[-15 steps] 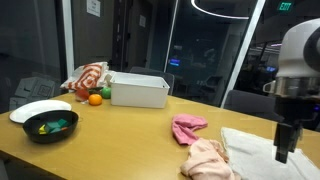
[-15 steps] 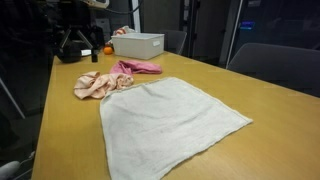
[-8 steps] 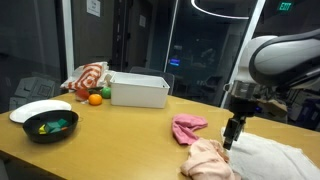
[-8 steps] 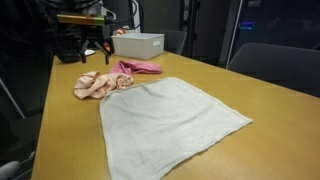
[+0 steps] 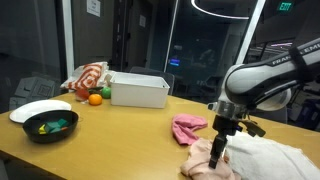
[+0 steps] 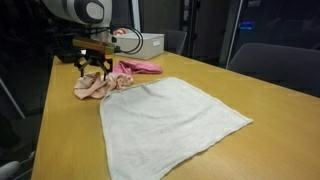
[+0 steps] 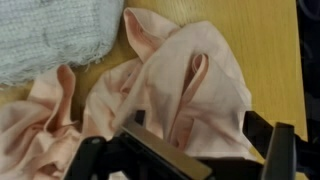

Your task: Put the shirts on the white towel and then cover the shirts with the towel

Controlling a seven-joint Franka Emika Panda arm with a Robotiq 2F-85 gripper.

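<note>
My gripper will lower onto the raised fold of the light pink shirt and close there, because that fold of cloth runs between its open fingers.
A crumpled light pink shirt [image 5: 203,160] [image 6: 93,88] lies on the wooden table, touching the corner of the white towel [image 5: 272,160] [image 6: 170,120], which is spread flat. A darker pink shirt [image 5: 187,127] [image 6: 140,67] lies just beyond it, off the towel. My gripper [image 5: 219,150] [image 6: 95,72] hangs right over the light pink shirt. In the wrist view the gripper [image 7: 185,152] is open, its fingers either side of the shirt's folds [image 7: 170,90], with the towel's edge [image 7: 50,35] at the upper left.
A white bin [image 5: 140,90] [image 6: 140,45] stands at the back of the table. An orange fruit [image 5: 95,99] and a red and white plastic bag [image 5: 88,77] lie beside it. A black bowl [image 5: 50,125] and a white plate [image 5: 40,108] sit near the table's end.
My arm has swung from above the towel over to the light pink shirt and come down close onto it. The shirts and towel have not moved.
</note>
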